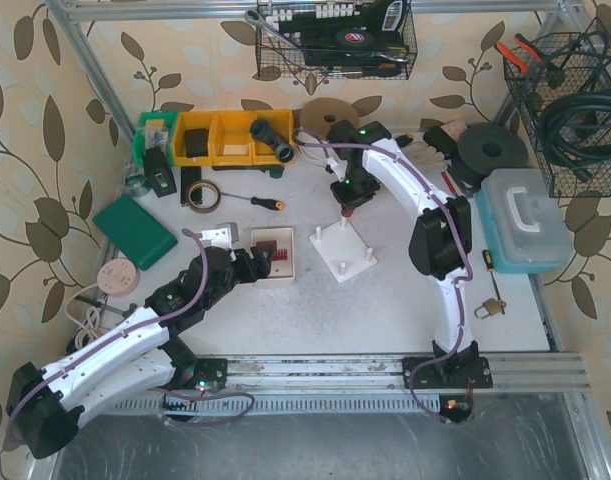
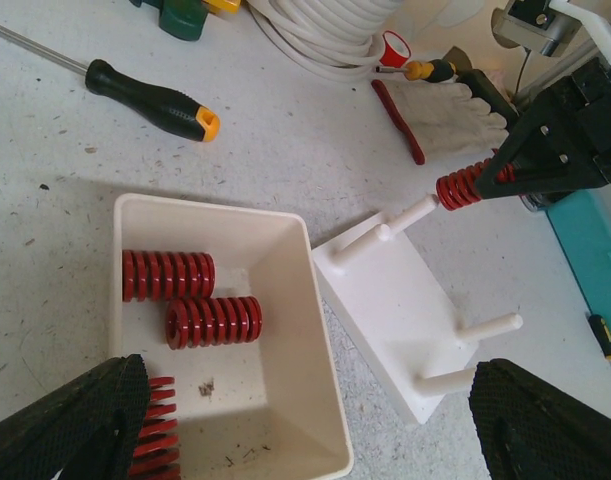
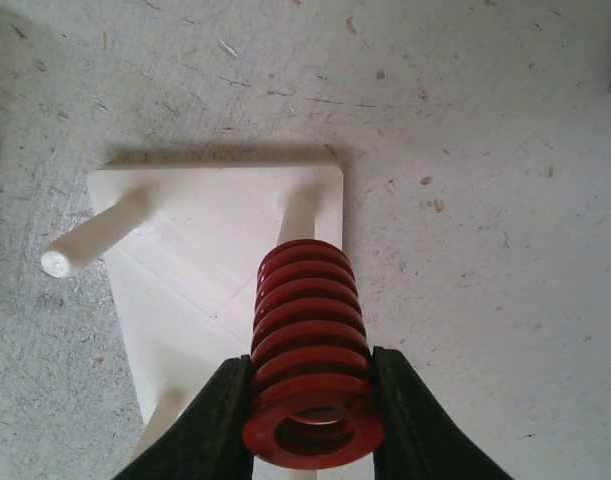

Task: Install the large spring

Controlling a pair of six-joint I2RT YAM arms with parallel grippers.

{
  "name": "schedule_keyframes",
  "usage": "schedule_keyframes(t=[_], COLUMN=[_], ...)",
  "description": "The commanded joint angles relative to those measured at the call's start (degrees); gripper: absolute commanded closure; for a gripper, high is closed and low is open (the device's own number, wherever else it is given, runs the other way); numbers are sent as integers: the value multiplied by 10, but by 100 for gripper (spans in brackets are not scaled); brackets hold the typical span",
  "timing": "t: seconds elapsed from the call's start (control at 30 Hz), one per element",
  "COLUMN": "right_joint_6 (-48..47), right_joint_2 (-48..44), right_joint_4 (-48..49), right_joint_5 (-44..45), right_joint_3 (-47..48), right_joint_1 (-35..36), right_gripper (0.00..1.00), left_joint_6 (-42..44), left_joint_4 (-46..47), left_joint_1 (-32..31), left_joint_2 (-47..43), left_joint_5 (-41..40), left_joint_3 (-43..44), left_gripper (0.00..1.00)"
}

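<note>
Next, my right gripper moves down along the base's far corner peg (image 1: pixel 343 223) (image 3: pixel 298 216) below it and releases the spring, since the peg's tip meets the spring's lower end.
My right gripper (image 3: pixel 313 420) is shut on a large red spring (image 3: pixel 310 350) and holds it upright over the far right peg (image 3: pixel 297 215) of the white peg base (image 3: pixel 205 270). In the left wrist view the spring's lower end (image 2: pixel 463 188) meets that peg's tip. The spring also shows in the top view (image 1: pixel 347 212), above the base (image 1: pixel 343 255). My left gripper (image 2: pixel 310 420) is open and empty above the white box (image 2: pixel 285 330), which holds three red springs (image 2: pixel 213 322). In the top view it (image 1: pixel 247 262) is at the box's left side.
A black-handled screwdriver (image 2: pixel 150 98) lies behind the box. Yellow bins (image 1: pixel 230 137), a tape roll (image 1: pixel 200 194) and a green case (image 1: pixel 135 232) are at the back left. A blue toolbox (image 1: pixel 525 220) and a padlock (image 1: pixel 490 308) are at the right.
</note>
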Motion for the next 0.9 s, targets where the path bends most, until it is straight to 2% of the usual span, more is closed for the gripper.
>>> schedule_keyframes(t=[0.0,0.47,0.87], right_joint_6=[-6,-4,-10], right_joint_2=[17,29,77], right_joint_4=[-13,-3,-30], right_joint_5=[-9,-20,-22], right_joint_3=[24,5,38], right_joint_1=[-1,0,-2], right_gripper=[100,100,100], left_joint_6=[-3,-4,-7], left_joint_4=[22,18,17], left_joint_1=[-8,-8,-8], left_joint_2=[1,5,2], left_joint_5=[-17,-22,-27], left_joint_3=[1,4,2], left_gripper=[10,10,10])
